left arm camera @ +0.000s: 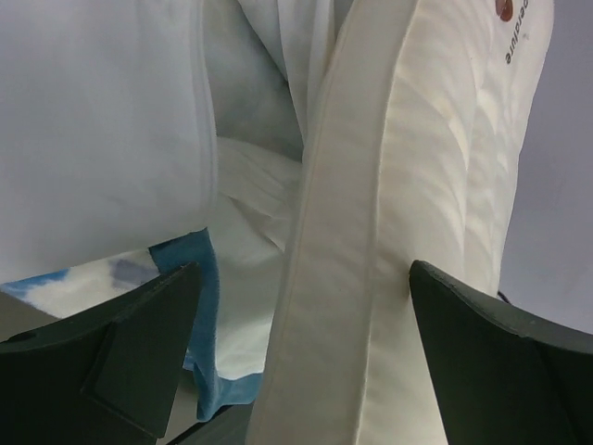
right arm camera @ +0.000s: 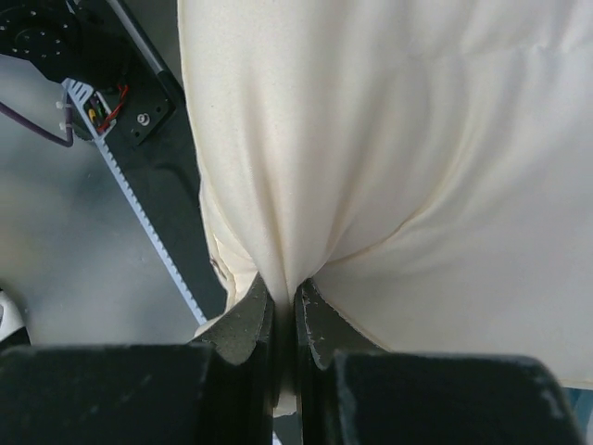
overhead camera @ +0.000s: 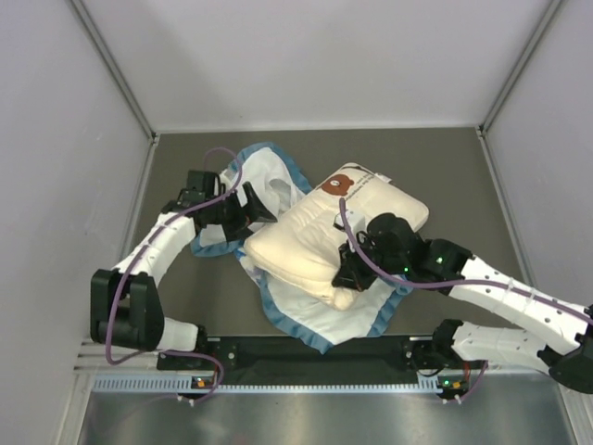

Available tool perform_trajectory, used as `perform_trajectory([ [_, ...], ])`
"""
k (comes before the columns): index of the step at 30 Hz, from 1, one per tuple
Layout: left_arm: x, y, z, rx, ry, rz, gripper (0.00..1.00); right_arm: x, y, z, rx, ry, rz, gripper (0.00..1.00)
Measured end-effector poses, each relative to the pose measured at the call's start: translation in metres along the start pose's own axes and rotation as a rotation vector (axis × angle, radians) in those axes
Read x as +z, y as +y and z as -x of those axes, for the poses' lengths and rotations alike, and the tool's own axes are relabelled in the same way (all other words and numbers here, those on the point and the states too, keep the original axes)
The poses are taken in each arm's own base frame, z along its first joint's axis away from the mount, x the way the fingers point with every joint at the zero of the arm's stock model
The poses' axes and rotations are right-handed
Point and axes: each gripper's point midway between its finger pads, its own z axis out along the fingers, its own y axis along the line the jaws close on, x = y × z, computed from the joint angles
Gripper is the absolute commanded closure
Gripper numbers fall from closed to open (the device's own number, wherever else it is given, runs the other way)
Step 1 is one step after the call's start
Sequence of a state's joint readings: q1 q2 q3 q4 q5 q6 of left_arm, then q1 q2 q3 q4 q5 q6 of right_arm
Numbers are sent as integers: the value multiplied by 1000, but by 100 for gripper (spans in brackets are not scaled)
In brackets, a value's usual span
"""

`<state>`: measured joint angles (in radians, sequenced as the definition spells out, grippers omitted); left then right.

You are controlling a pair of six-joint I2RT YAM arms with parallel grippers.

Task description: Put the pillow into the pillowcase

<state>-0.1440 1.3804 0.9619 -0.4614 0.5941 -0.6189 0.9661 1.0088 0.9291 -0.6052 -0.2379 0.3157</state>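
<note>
The pillow is still further away, so my left gripper will next move closer to it and then close on that near seam (overhead camera: 263,232) (left arm camera: 332,298).
The cream pillow (overhead camera: 320,241) lies tilted in the middle of the table, bear logo (overhead camera: 338,183) at its far end. It rests on the pillowcase (overhead camera: 310,315), which shows its white inside and blue edge. My right gripper (overhead camera: 350,273) is shut on a pinch of the pillow's near corner; the right wrist view shows the gripper (right arm camera: 285,306) with cream fabric (right arm camera: 417,139) bunched between the jaws. My left gripper (overhead camera: 255,209) is open at the pillow's left side. In the left wrist view the gripper (left arm camera: 306,352) has its jaws wide apart, with the pillow's edge (left arm camera: 371,232) between them and the pillowcase (left arm camera: 93,139) to the left.
The black base rail (overhead camera: 315,352) with a toothed strip runs along the near table edge and also shows in the right wrist view (right arm camera: 139,176). White walls (overhead camera: 74,185) close the table on the left, right and back. A purple cable (overhead camera: 218,158) loops over the left arm.
</note>
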Motion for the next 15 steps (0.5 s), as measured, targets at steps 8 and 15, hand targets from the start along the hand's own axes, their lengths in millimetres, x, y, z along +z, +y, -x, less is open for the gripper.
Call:
perform_trajectory([
  [8, 45, -21, -35, 11, 153, -76, 16, -12, 4, 0, 1, -38, 14, 100],
  [15, 66, -57, -52, 21, 197, -181, 100, -15, -3, -12, 20, -6, -20, 100],
])
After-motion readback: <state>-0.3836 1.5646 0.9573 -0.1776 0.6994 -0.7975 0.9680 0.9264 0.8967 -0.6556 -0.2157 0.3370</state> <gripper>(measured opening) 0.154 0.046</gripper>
